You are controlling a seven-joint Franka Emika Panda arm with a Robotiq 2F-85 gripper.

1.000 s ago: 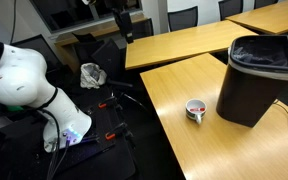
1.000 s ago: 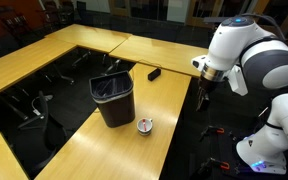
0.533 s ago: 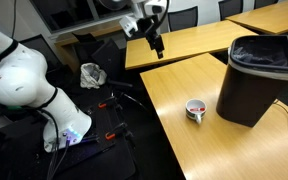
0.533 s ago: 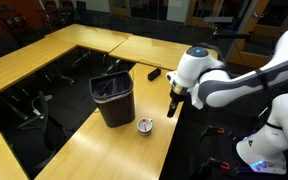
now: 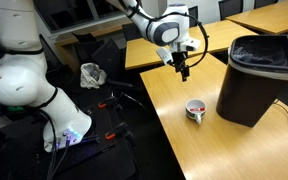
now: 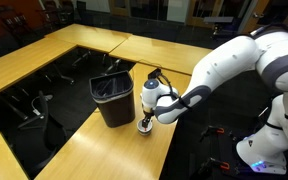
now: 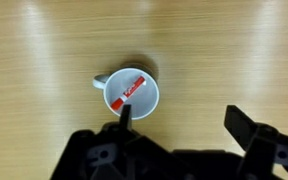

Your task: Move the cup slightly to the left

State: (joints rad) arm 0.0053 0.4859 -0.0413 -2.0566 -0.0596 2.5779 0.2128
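Observation:
The gripper goes down over the cup's rim (image 5: 194,101) (image 7: 157,93) opposite the handle next, one open finger inside and one outside, since that rim lies below it.
The cup (image 5: 195,109) is small, white with a red object inside, and stands on the light wooden table (image 5: 174,140) just beside the tall dark bin (image 5: 256,75). In the wrist view the cup (image 7: 132,95) lies straight below me, its handle pointing left, a red strip showing inside. My gripper (image 7: 181,122) is open and empty; one finger overlaps the cup's rim in the picture and the other is off to the right. In the first exterior view the gripper (image 5: 184,68) (image 6: 144,115) hangs above the cup (image 6: 145,128), with a gap between them; in the second its fingers overlap the cup.
The dark bin (image 6: 114,100) stands close to the cup on the same table. The table's edge (image 5: 156,120) runs near the cup, with floor, cables and a white bag (image 5: 92,73) beyond. A second wooden table (image 5: 174,42) adjoins at the back.
The arm has swung from beside the table in over it and come down. The gripper now hangs over the cup. The cup and bin have not moved.

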